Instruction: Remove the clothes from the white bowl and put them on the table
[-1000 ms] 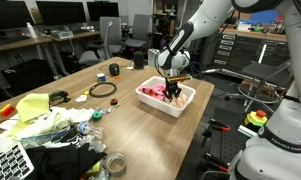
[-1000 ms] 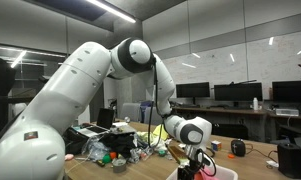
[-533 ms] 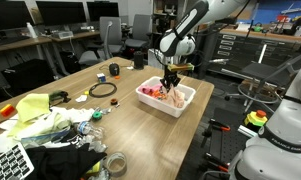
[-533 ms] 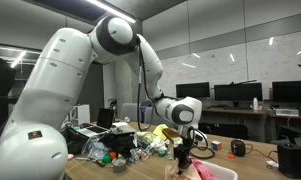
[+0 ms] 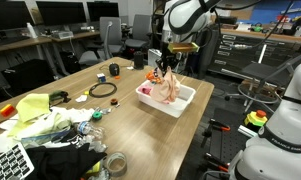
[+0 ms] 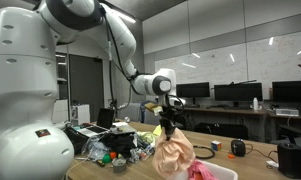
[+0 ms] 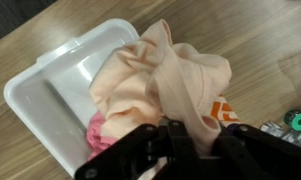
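Note:
I will next swing my gripper sideways past the tub's rim and release the peach cloth over the open tabletop, as bare wood shows between the tub and the clutter.
My gripper is shut on a peach cloth and holds it raised over the white bowl, a rectangular tub on the wooden table. The cloth hangs down from the jaws into the tub. In an exterior view the gripper holds the cloth above pink clothes in the tub. In the wrist view the jaws pinch the cloth over the tub, with a pink garment still inside.
A pile of clutter with a yellow-green cloth and a tape roll fills the near end of the table. Chairs and desks stand behind. A small dark object sits at the far end.
My gripper has risen out of the tub, lifting the peach cloth, which now hangs above the bowl. The arm has swung higher in both exterior views.

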Tool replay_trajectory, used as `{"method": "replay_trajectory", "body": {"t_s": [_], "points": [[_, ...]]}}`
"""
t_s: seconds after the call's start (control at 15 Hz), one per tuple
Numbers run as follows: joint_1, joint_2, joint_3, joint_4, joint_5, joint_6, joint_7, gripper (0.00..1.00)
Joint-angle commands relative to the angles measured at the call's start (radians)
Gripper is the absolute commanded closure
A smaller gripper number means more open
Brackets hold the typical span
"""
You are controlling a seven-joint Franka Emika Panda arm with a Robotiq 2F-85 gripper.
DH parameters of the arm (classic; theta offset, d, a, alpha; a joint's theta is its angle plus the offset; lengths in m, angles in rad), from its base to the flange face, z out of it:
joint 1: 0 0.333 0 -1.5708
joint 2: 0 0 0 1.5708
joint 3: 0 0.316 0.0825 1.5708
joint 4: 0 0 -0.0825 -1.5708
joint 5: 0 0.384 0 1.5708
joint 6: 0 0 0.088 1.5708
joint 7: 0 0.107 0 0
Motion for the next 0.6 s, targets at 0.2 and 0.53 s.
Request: {"method": "replay_trajectory", "body": {"t_s": [0.2,0.53], "points": [[0.024,-0.217,0.124,-0.066,-0.109,-0.014,0.092,0.92],[0.089,-0.118,0.253,0.049,-0.168,-0.153,0.081,0.92]]}}
